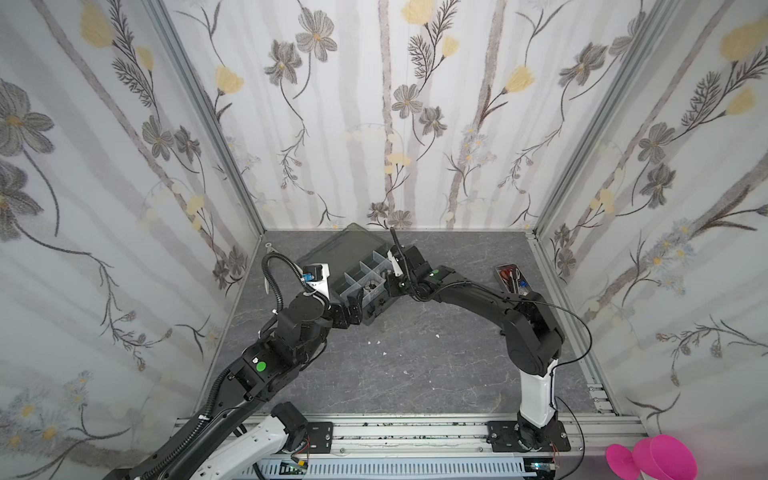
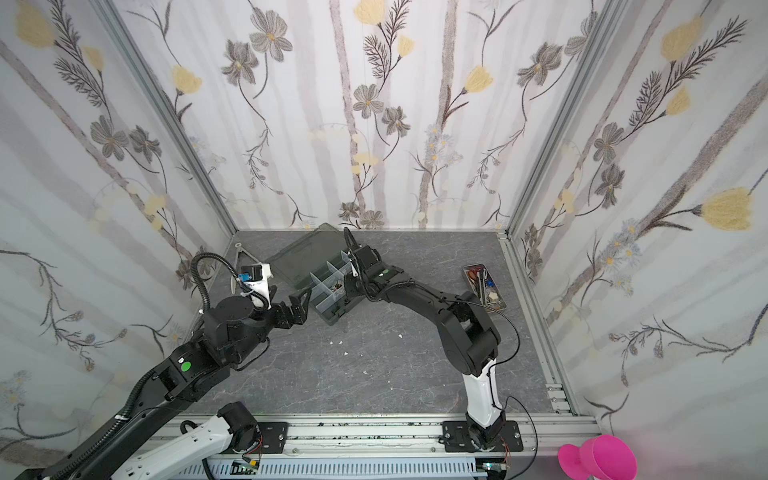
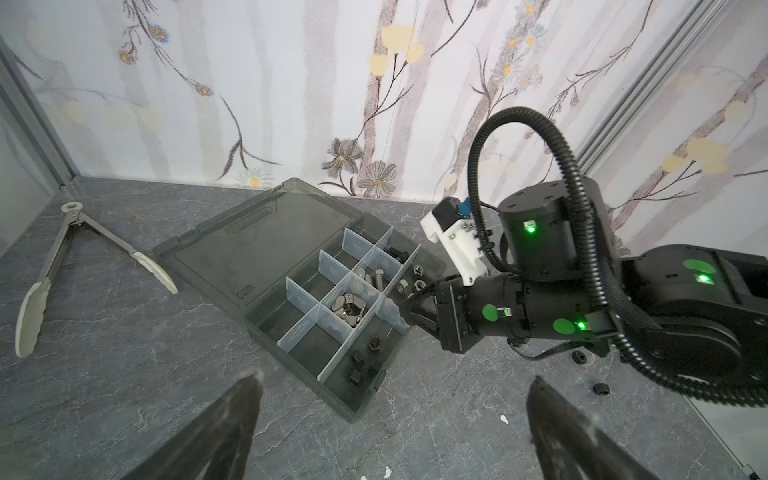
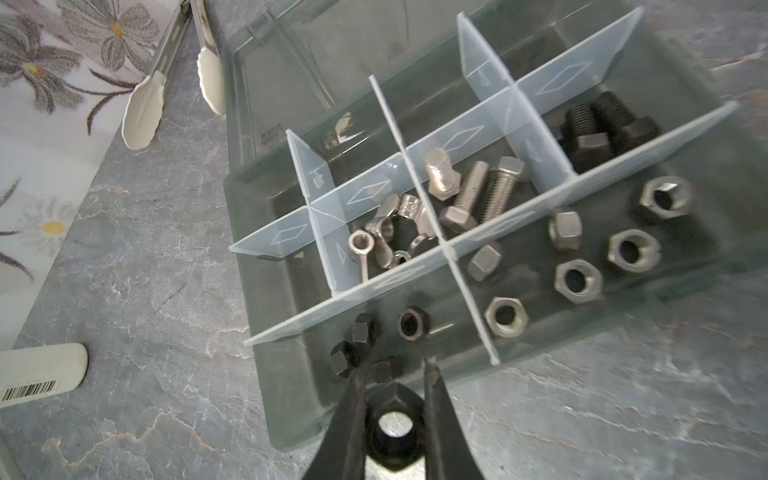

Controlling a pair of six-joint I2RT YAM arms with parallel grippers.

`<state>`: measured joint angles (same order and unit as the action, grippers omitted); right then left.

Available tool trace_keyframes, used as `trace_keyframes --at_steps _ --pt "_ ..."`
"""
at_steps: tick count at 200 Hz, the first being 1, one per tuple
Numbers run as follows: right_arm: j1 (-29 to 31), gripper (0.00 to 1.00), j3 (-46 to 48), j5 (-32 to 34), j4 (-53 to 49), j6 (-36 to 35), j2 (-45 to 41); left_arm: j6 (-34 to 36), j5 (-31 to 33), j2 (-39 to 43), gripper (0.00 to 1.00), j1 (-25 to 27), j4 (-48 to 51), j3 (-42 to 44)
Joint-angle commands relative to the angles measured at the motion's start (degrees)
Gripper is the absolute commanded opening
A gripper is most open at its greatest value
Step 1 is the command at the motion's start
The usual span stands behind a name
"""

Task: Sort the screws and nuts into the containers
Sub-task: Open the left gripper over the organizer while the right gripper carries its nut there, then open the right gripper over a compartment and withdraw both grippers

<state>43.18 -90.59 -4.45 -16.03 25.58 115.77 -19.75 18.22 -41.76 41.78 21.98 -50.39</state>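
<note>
My right gripper crosses the box's outer side next, dips down into the section of black nuts below and releases this nut, since its kind lies there.
The dark grey box [image 4: 291, 415] lies open, its containers split by pale dividers; it shows in both top views [image 1: 353, 282] [image 2: 328, 291]. Silver screws [image 4: 469, 195], black screws [image 4: 594, 124], silver nuts [image 4: 577, 280] and black nuts [image 4: 411, 324] lie in separate compartments. My right gripper [image 4: 395, 368] is shut on a large black nut [image 4: 392, 428], held just above the box's outer wall beside the black nuts. My left gripper [image 3: 395, 378] is open and empty, just off the box's front corner [image 3: 349, 409]. Two loose black nuts [image 3: 578, 357] [image 3: 601, 388] lie on the table under the right arm.
Silver wing nuts [image 4: 395, 224] fill one middle compartment. Metal tongs [image 3: 83, 266] lie by the left wall, beyond the hinged lid [image 3: 249, 249]. A narrow tray of red-handled tools [image 1: 513, 279] sits at the right. White scraps dot the grey table [image 1: 384, 353].
</note>
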Motion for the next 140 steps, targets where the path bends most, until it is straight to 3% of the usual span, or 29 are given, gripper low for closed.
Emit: trace_keyframes --at_steps 1,50,89,140 --pt "0.7 0.07 -3.0 -2.1 -0.8 1.6 2.9 -1.2 1.0 1.0 1.0 -0.1 1.5 0.7" --pt "0.7 0.17 -6.0 -2.7 -1.7 2.1 6.6 -1.6 0.7 2.0 1.0 -0.1 1.1 2.6" --pt "0.5 0.41 -5.4 -1.4 -2.1 2.0 5.1 -1.2 -0.2 0.7 1.0 -0.1 -0.7 2.4" --pt "-3.5 0.44 2.9 -1.2 -0.5 2.1 -4.1 -1.9 -3.4 -3.1 1.0 -0.1 -4.5 2.4"
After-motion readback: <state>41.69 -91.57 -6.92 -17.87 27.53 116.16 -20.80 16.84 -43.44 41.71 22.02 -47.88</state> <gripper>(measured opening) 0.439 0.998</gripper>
